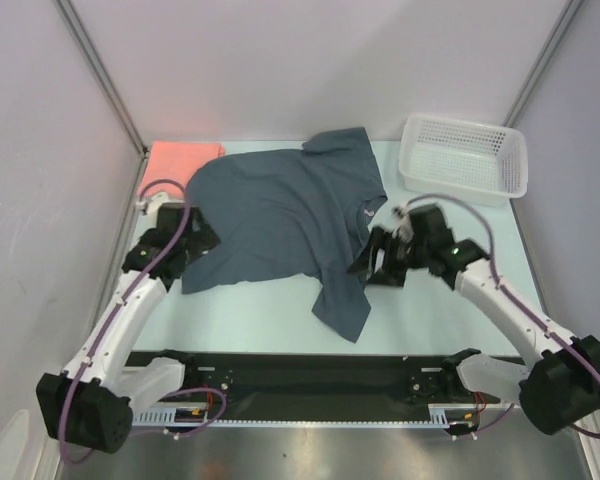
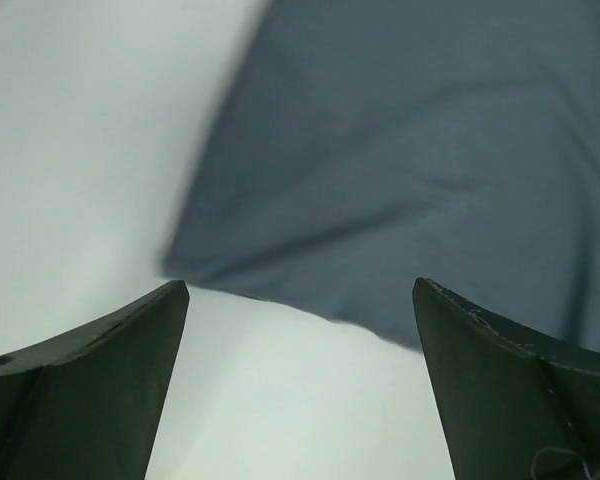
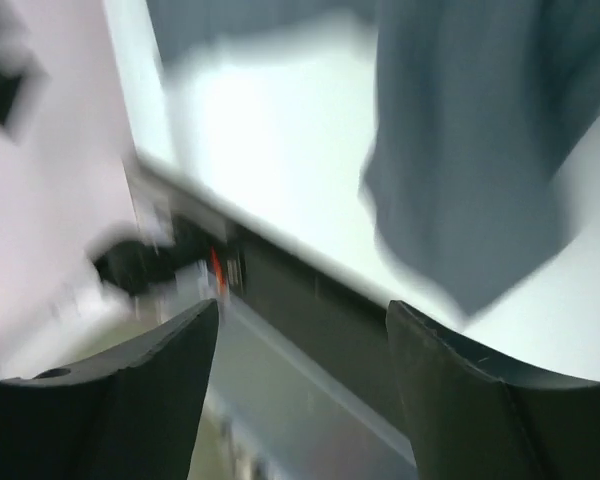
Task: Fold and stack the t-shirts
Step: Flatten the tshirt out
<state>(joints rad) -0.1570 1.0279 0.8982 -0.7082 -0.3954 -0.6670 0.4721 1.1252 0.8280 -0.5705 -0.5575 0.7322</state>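
Observation:
My left gripper moves back and to the right in the top view next, down onto the trailing part's left edge (image 1: 327,288), since that part of the t-shirt juts toward the bar.
The dark slate blue-grey t-shirt (image 1: 280,215) lies spread and rumpled on the table, one part trailing toward the near edge. The salmon-pink shirt (image 1: 180,158) lies folded at the far left corner. My left gripper (image 1: 195,243) is open and empty at the grey shirt's left edge; in the left wrist view (image 2: 300,290) the shirt's hem (image 2: 420,160) lies just ahead of the fingers. My right gripper (image 1: 372,262) is open and empty beside the shirt's right side; the blurred right wrist view (image 3: 302,310) shows the shirt's trailing part (image 3: 470,170) ahead.
A white plastic mesh basket (image 1: 466,157) stands at the far right corner. A black rail (image 1: 300,375) runs along the table's near edge. Grey walls close in the left, back and right sides.

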